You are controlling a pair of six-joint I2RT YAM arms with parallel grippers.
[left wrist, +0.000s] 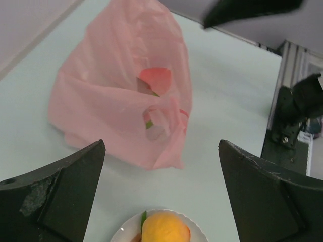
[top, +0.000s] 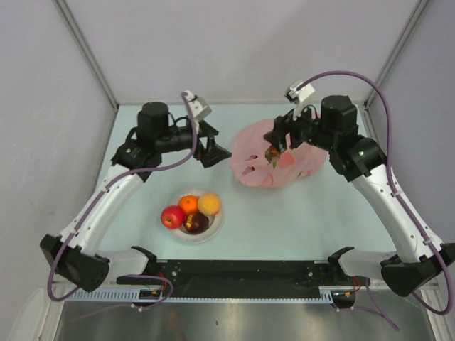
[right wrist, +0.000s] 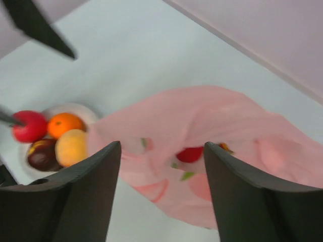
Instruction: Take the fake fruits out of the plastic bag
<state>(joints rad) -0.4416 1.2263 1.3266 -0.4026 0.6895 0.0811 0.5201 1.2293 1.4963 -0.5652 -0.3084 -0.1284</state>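
Note:
The bag's fold stands up beside the bag's opening, below the robot's left gripper and to its right in the top view, so the left gripper will move down and across onto the fold next.
The pink plastic bag [top: 263, 167] lies crumpled at the back right of the table, also seen as the bag [left wrist: 116, 101] and the bag [right wrist: 227, 116]. A red fake fruit [right wrist: 190, 154] with green leaves shows inside it. My right gripper [top: 276, 148] hovers over the bag, open, and in its wrist view the right gripper [right wrist: 162, 146] has nothing between its fingers. My left gripper [top: 215, 156] is open, left of the bag and behind the plate; from the wrist, the left gripper [left wrist: 161, 143] is empty. On the white plate [top: 213, 234] sit a red apple [top: 172, 217], an orange [top: 188, 204], a yellow-orange fruit [top: 209, 204] and a dark purple fruit [top: 196, 223].
The plate stands at the table's front left, between the two arm bases. Grey walls close the table on the left, back and right. The black base rail [top: 242, 270] runs along the near edge.

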